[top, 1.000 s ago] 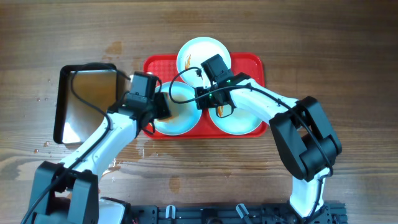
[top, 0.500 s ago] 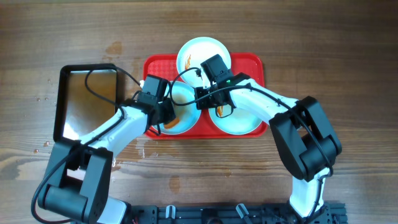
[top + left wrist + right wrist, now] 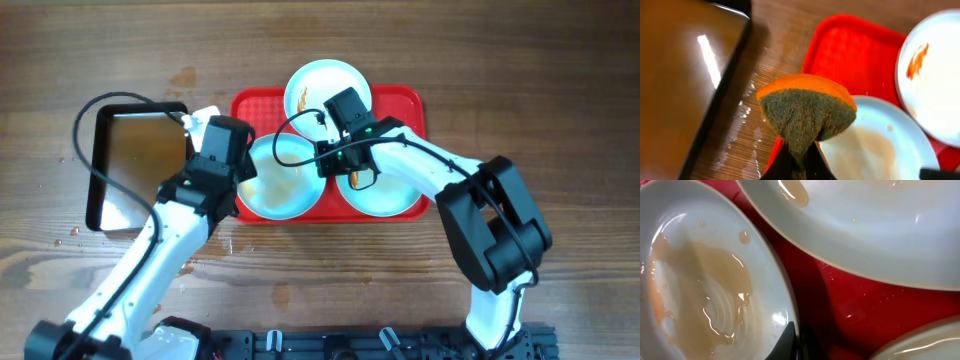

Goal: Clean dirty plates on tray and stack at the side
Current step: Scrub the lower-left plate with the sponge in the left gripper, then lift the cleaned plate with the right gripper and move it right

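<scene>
I will next lift the held plate past the tray [image 3: 400, 100] with my right gripper, lower it onto clear tabletop to the right in the overhead view and let go of it.
Three pale plates sit on the red tray [image 3: 400, 100]. The left plate [image 3: 285, 180] carries a wet brownish film, also seen in the right wrist view [image 3: 705, 295]. The far plate [image 3: 322, 85] has an orange-red smear [image 3: 917, 57]. The right plate [image 3: 385, 195] lies under my right arm. My left gripper [image 3: 799, 162] is shut on an orange sponge with a green scouring face [image 3: 807, 110], held above the left plate's left rim; it also shows in the overhead view [image 3: 238, 178]. My right gripper [image 3: 797, 340] is shut on the left plate's right rim, and it too shows in the overhead view [image 3: 322, 160].
A black metal pan [image 3: 130, 150] lies left of the tray, close to my left arm. Water spots [image 3: 225, 240] wet the wooden table in front of the tray's left corner. Cables loop above both wrists.
My left gripper has drawn the sponge off the middle of the left plate, leftward and up to its left rim. The right gripper has stayed on the plate's rim.
</scene>
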You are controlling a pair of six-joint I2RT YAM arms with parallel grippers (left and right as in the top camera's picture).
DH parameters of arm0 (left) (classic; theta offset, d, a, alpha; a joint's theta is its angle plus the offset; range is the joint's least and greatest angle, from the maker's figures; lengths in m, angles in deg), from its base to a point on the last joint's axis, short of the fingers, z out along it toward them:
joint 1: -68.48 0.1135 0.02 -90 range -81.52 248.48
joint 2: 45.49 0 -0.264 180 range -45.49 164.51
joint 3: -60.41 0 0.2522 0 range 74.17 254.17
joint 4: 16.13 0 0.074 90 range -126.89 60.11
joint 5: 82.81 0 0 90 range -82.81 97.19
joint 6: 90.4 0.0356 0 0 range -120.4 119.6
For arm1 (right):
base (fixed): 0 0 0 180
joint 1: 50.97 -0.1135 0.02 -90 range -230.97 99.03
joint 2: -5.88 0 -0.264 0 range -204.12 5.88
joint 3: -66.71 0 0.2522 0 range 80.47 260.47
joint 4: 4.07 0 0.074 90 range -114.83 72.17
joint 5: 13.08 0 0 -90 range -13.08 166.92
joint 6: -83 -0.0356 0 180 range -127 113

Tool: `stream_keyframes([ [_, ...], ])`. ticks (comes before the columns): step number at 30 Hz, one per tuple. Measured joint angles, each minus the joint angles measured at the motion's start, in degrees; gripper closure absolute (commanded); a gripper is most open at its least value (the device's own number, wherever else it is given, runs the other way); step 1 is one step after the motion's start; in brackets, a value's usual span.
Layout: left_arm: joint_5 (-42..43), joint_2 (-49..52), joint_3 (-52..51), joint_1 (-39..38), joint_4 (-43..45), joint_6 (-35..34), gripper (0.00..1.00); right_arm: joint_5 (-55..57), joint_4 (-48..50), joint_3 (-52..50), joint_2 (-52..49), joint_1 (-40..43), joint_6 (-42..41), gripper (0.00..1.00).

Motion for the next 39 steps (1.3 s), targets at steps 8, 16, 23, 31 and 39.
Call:
stream_keyframes([
  [8,7.82,-7.5,0.02,17.97,-3.04,-6.67,0.96,8.87,-7.87,5.75,9.9,-1.46,8.52,0.96],
  [16,15.67,-7.19,0.02,32.98,-4.24,-7.19,0.96,32.92,-8.17,9.94,12.04,-10.08,18.6,0.96],
  [23,17.73,-2.49,0.02,36.0,-4.37,-4.85,0.96,57.48,-1.46,10.43,12.04,-17.57,32.79,0.96],
  [31,18.36,-0.5,0.0,36.37,-4.39,-4.63,0.96,76.7,20.9,10.78,12.04,-24.22,57.46,0.96],
  [39,18.53,-0.46,0.0,36.37,-4.46,-4.44,0.96,83.49,21.46,11.17,12.04,-27.43,66.45,0.96],
])
